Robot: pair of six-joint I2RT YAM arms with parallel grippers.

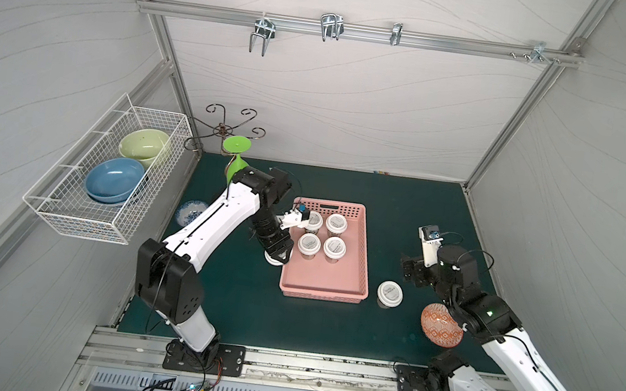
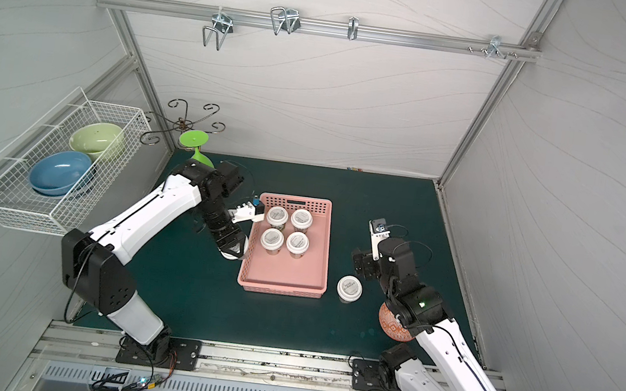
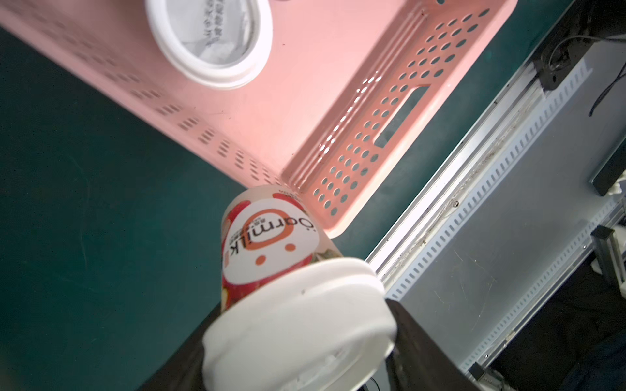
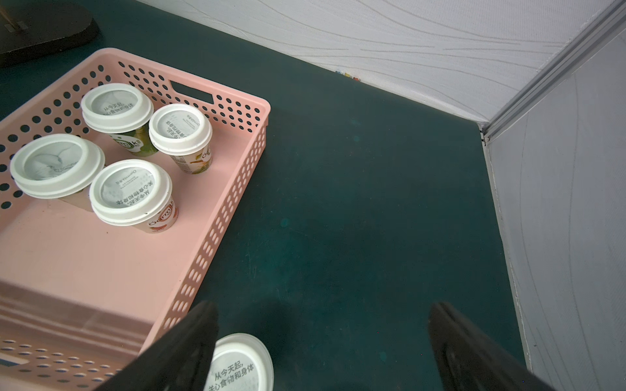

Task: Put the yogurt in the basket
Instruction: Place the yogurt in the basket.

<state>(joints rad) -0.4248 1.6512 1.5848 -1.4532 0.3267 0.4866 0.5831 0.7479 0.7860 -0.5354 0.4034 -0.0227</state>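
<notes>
The basket's bare near corner (image 1: pixel 302 275) (image 3: pixel 268 138) is below my left gripper, past the basket's side. My left gripper should move over the basket's side and down next, and let go of the red-labelled cup there.
The pink basket (image 1: pixel 324 284) (image 2: pixel 284 279) lies mid-table and holds several white-lidded yogurt cups (image 1: pixel 309 243) in its far half. My left gripper (image 1: pixel 277 255) (image 3: pixel 299 355) is shut on the lid of another yogurt cup (image 3: pixel 271 243), a red-labelled one held tilted just outside the basket's left wall (image 3: pixel 210 142). One more yogurt cup (image 1: pixel 389 293) (image 4: pixel 242 365) stands on the mat right of the basket. My right gripper (image 1: pixel 410 273) (image 4: pixel 321 338) hangs open beside that cup, holding nothing. One finger (image 4: pixel 189 338) is next to the cup's lid.
A white wire basket (image 1: pixel 55 207) on the left wall holds a green bowl and a blue bowl. An orange patterned bowl (image 1: pixel 439 328) sits under my right arm. A small blue-white dish (image 1: pixel 189 213), a green goblet (image 1: pixel 235 153) and a metal hook stand (image 1: pixel 223 131) are at the back left.
</notes>
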